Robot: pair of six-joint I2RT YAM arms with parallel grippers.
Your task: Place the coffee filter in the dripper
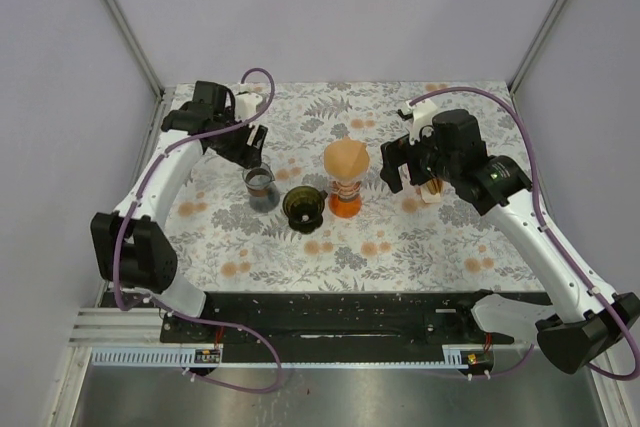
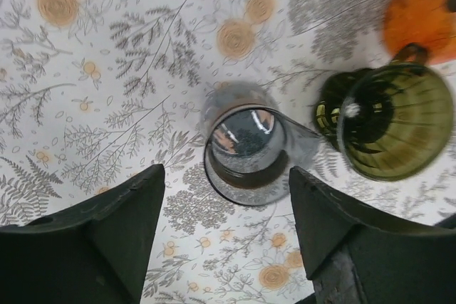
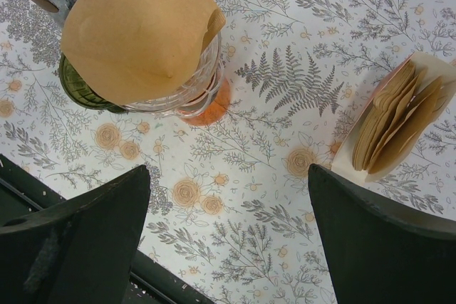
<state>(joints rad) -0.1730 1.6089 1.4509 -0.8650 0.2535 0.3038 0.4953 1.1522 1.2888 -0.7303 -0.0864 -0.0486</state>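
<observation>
The green dripper's rim by the cup stands bare, so my left gripper moves toward the right in the top view next and lowers onto that rim.
A brown paper coffee filter lies draped over the top of a clear ribbed dripper that stands on an orange base. A dark green dripper stands just left of it. My left gripper is open above a grey glass cup; the cup stands just ahead of the fingers, not between them. To the right of the filter my right gripper hangs open over bare cloth, holding nothing.
A white holder with a stack of spare brown filters stands under the right arm. A floral cloth covers the table. Grey walls enclose the left, back and right sides.
</observation>
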